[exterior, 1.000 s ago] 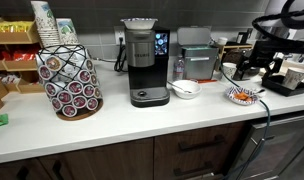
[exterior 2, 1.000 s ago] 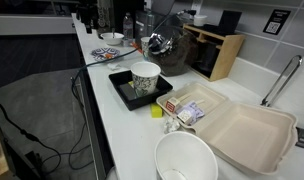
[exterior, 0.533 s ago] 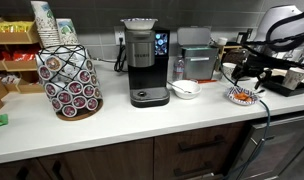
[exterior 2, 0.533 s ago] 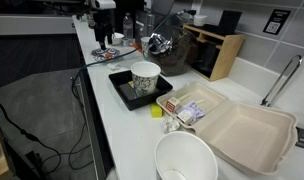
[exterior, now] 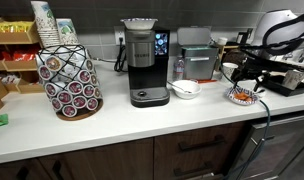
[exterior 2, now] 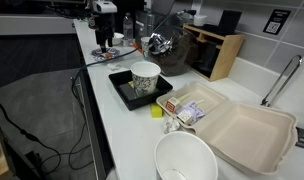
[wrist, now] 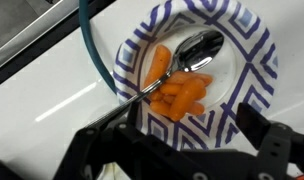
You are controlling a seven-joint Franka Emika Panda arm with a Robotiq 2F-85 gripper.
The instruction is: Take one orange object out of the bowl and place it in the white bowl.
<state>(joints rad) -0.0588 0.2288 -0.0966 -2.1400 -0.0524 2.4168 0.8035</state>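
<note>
I will next bring my gripper down into the patterned bowl, to the piece of carrot that is nearest to my gripper's open fingers.
The patterned bowl (wrist: pixel 237 60) has a blue-and-white rim and holds several orange carrot pieces (wrist: pixel 180 95) and a metal spoon (wrist: pixel 197 48). In both exterior views it sits on the counter (exterior: pixel 242 97) (exterior 2: pixel 102 53). My gripper (wrist: pixel 197 135) hangs just above it, open and empty, with a finger on each side of the carrots. It also shows in both exterior views (exterior: pixel 248 76) (exterior 2: pixel 104 36). The white bowl (exterior: pixel 185 89) stands by the coffee machine, away from the gripper.
A coffee machine (exterior: pixel 144 62) and a pod rack (exterior: pixel 70 80) stand on the counter. A teal cable (wrist: pixel 90 50) runs beside the patterned bowl. A black tray with a paper cup (exterior 2: pixel 144 80), a takeaway box (exterior 2: pixel 247 130) and a large white cup (exterior 2: pixel 187 160) are nearby.
The gripper has come down toward the patterned bowl and now hovers just over it. The bowls have not moved.
</note>
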